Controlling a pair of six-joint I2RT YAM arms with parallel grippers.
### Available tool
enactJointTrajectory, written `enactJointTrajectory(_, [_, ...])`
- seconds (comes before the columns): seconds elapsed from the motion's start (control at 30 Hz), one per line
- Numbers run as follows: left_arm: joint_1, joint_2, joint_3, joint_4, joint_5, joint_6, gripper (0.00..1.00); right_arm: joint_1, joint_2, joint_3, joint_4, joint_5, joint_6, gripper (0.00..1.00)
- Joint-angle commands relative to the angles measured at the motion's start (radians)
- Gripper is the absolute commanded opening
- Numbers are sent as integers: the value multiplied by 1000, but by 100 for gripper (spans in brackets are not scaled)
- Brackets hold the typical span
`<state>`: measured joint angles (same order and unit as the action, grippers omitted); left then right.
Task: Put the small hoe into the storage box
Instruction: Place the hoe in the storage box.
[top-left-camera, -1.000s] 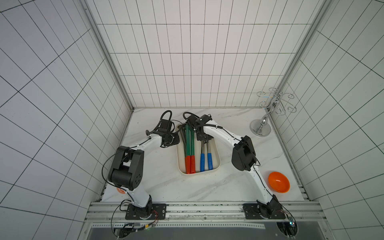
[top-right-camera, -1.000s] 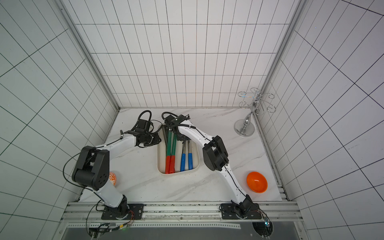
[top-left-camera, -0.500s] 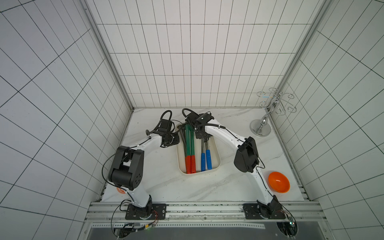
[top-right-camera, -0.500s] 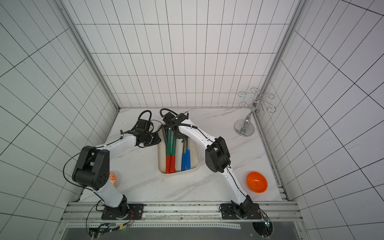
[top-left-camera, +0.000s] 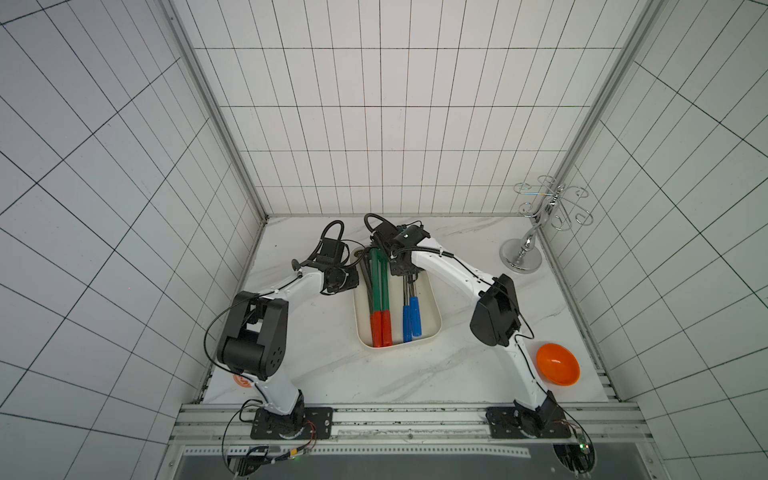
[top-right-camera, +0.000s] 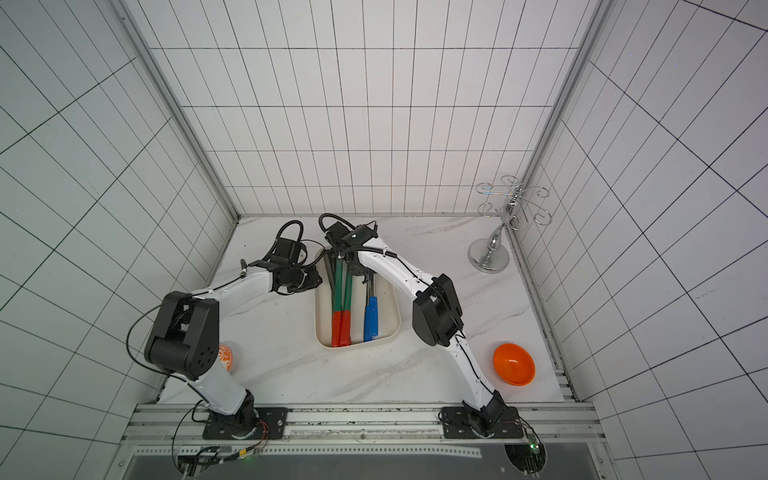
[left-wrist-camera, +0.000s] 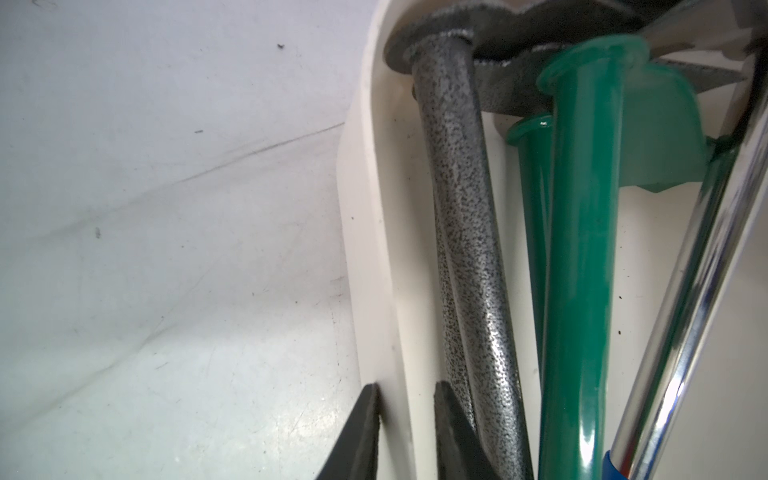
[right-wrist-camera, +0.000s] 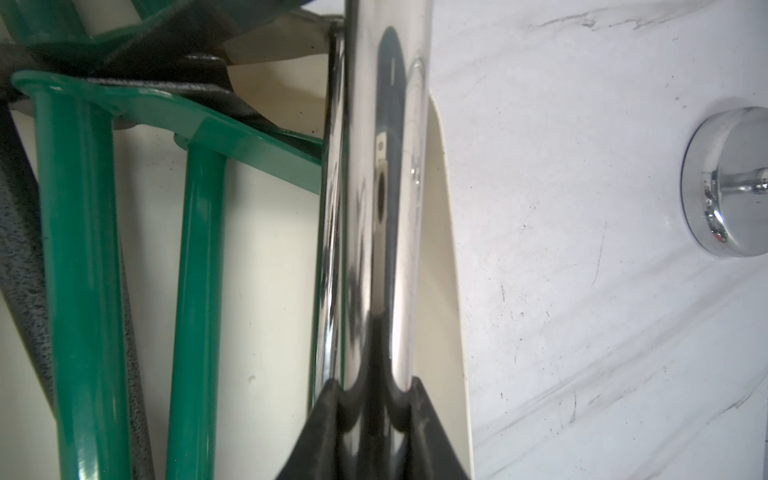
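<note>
I will next move my right gripper toward the green handles and slightly down, and let go of the handle over the bare strip (top-left-camera: 397, 297) (right-wrist-camera: 262, 280) beside them, because the open box's bottom shows there.
The storage box (top-left-camera: 437, 328) (top-right-camera: 398, 320), a shallow cream tray, lies mid-table in both top views. The small hoe (top-left-camera: 415, 318) (top-right-camera: 375, 313), with a chrome shaft (right-wrist-camera: 382, 208) and a blue handle, lies low in the box by its right wall. My right gripper (top-left-camera: 409, 276) (right-wrist-camera: 374, 386) is shut on that shaft near the head end. My left gripper (top-left-camera: 355, 276) (left-wrist-camera: 405, 386) pinches the box's left wall (left-wrist-camera: 374, 249), one finger outside and one inside.
In the box lie two green-shafted, red-handled hoes (top-left-camera: 380, 286), a speckled grey one (left-wrist-camera: 461, 249) and another blue-handled one (top-left-camera: 406, 324). An orange bowl (top-left-camera: 557, 363) sits front right. A chrome rack (top-left-camera: 521, 257) (right-wrist-camera: 727, 183) stands at the back right. An orange patterned object (top-right-camera: 226, 357) lies by the left arm's base.
My right arm has shifted slightly with the hoe, bringing its blue handle closer to the other blue handle. The left arm and the box have not moved.
</note>
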<state>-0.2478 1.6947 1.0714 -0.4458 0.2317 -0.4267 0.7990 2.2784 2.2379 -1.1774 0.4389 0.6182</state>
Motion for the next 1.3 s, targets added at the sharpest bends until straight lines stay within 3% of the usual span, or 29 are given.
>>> enactJointTrajectory(0.0, [-8, 8, 27, 29, 8, 5, 26, 37, -102, -44, 126, 29, -44, 0])
enactJointTrajectory(0.5, [-7, 5, 27, 27, 5, 5, 26, 41, -20, -156, 166, -16, -56, 0])
enactJointTrajectory(1.27, [-8, 3, 27, 24, 4, 6, 26, 29, 60, -128, 183, -114, -71, 0])
